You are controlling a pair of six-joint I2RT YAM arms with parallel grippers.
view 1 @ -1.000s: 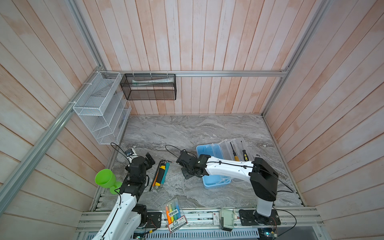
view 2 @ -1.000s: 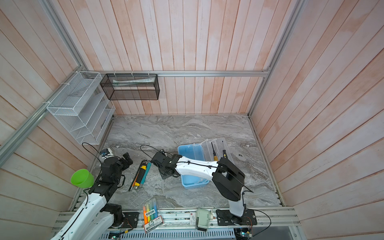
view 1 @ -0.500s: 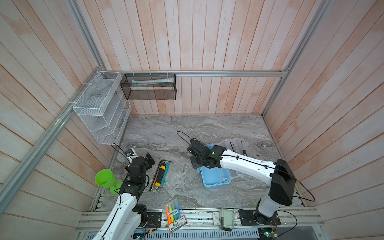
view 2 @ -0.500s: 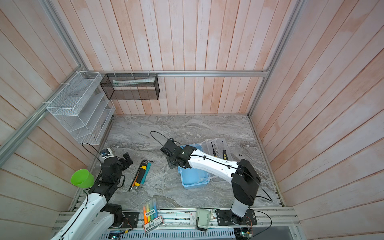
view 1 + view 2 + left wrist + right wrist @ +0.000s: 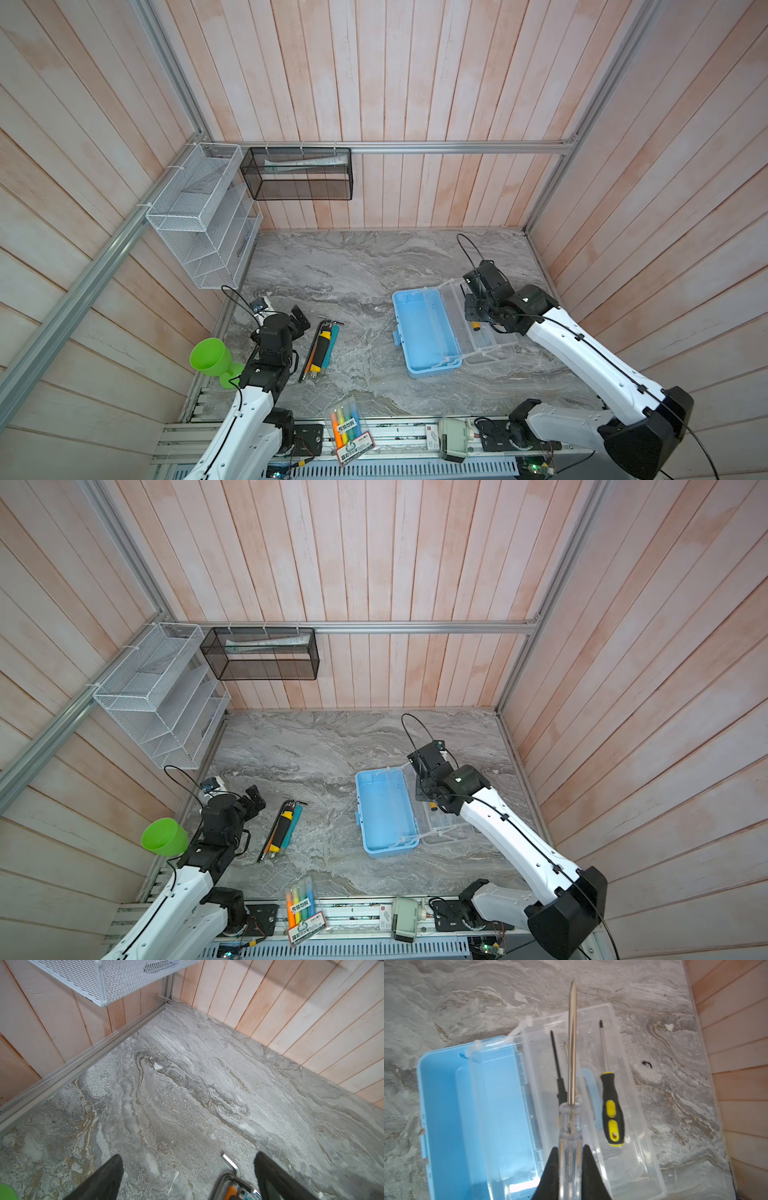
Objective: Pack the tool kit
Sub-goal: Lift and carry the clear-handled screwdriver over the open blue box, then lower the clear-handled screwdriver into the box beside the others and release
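Note:
I will next lower my right gripper to the open part of the lid beside the yellow-and-black screwdriver below it, moving a little toward that screwdriver, and let go of the clear-handled screwdriver.
The tool kit's light-blue case lies open, its clear lid folded flat beside it. A yellow-and-black screwdriver and one with a black shaft and an orange-yellow handle rest in the lid. My right gripper hangs over the lid, shut on a clear-handled screwdriver whose shaft points away from me. More tools lie bunched on the table left of the case. My left gripper stands open just beside them, a hex key showing between its fingers.
A green cup stands at the left edge behind my left arm. A clear pack of highlighters lies on the front rail. A white mesh rack and a black mesh basket hang on the walls.
My right arm has swung from beside the loose tools, across the blue case, to above the clear lid, carrying the clear-handled screwdriver. My left arm has stayed put.

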